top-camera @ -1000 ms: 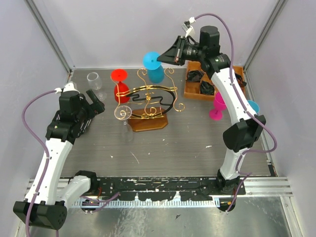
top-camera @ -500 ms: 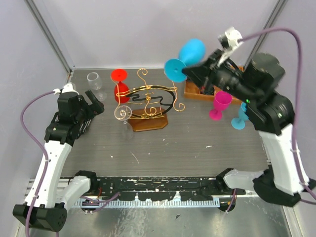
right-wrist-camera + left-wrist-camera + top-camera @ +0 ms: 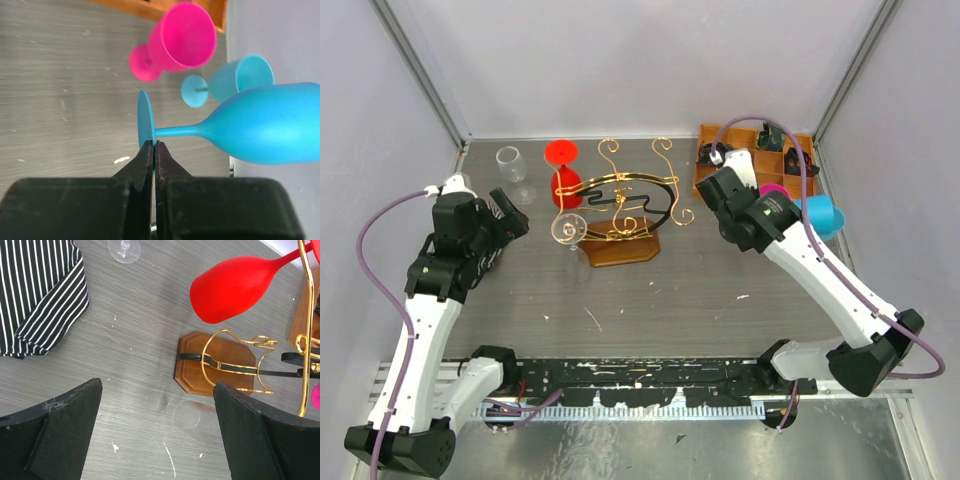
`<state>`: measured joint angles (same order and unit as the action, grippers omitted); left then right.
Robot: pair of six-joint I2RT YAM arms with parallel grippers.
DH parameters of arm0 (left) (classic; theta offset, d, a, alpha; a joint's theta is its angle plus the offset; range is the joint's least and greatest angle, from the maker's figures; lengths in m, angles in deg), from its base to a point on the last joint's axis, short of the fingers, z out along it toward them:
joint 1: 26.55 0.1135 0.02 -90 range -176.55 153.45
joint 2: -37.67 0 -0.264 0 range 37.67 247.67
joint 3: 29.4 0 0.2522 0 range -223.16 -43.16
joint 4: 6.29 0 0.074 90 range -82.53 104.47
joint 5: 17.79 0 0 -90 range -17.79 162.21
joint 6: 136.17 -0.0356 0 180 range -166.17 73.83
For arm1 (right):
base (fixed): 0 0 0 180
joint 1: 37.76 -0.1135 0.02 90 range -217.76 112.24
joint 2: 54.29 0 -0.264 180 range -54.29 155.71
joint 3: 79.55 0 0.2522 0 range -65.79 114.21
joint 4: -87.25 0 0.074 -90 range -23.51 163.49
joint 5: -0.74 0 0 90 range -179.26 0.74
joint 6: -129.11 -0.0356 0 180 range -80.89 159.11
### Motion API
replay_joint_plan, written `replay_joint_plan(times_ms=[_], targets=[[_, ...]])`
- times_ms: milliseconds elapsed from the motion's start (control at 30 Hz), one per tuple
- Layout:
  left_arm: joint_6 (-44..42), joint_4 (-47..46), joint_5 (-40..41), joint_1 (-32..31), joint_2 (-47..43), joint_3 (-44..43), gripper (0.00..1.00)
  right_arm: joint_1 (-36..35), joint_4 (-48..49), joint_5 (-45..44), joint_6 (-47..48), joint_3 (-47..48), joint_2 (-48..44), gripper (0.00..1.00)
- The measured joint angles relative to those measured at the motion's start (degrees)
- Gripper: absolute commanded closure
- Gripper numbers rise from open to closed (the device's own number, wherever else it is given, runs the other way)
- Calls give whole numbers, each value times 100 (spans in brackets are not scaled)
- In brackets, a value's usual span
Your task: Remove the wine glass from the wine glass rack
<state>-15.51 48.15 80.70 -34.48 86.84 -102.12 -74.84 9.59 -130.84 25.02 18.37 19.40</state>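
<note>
The tabletop below my right gripper is bare, short of the pink glass [image 3: 182, 35]. My right gripper needs to tilt the sideways blue glass foot-down next, lower it there and let it go.
The gold wire wine glass rack [image 3: 625, 195] stands on its brown wooden base [image 3: 620, 249] at mid-table. A red wine glass [image 3: 563, 172] and a clear one [image 3: 567, 230] hang on its left side. My right gripper [image 3: 154, 145] is shut on the foot of a blue wine glass [image 3: 270, 127], held sideways off the rack at the right, next to a pink glass [image 3: 182, 35]; the blue glass also shows in the top view [image 3: 817, 215]. My left gripper [image 3: 156, 390] is open and empty, left of the rack [image 3: 240, 360], with the red glass [image 3: 230, 287] ahead.
An orange-brown compartmented tray [image 3: 755, 160] sits at the back right. A second blue glass [image 3: 240, 80] stands beside the pink one. A clear glass [image 3: 512, 165] stands at the back left. A striped cloth [image 3: 40, 290] lies to the left.
My right arm swung the blue glass from behind the rack to the right and down beside the pink glass. My left arm barely moved.
</note>
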Motion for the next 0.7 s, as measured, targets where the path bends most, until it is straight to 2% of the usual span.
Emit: replay_joint_plan(times_ms=[233,467,700], targets=[[-15,52,0,0,-2,-2,1,105,-474,-636,-857,-522,122,99],[-24,52,-2,0,-2,-2,1,485,-457,-284,-1401,-1064,769,99],[-105,68,2,0,-2,-2,2,728,-595,-114,-2323,-1086,1827,100]])
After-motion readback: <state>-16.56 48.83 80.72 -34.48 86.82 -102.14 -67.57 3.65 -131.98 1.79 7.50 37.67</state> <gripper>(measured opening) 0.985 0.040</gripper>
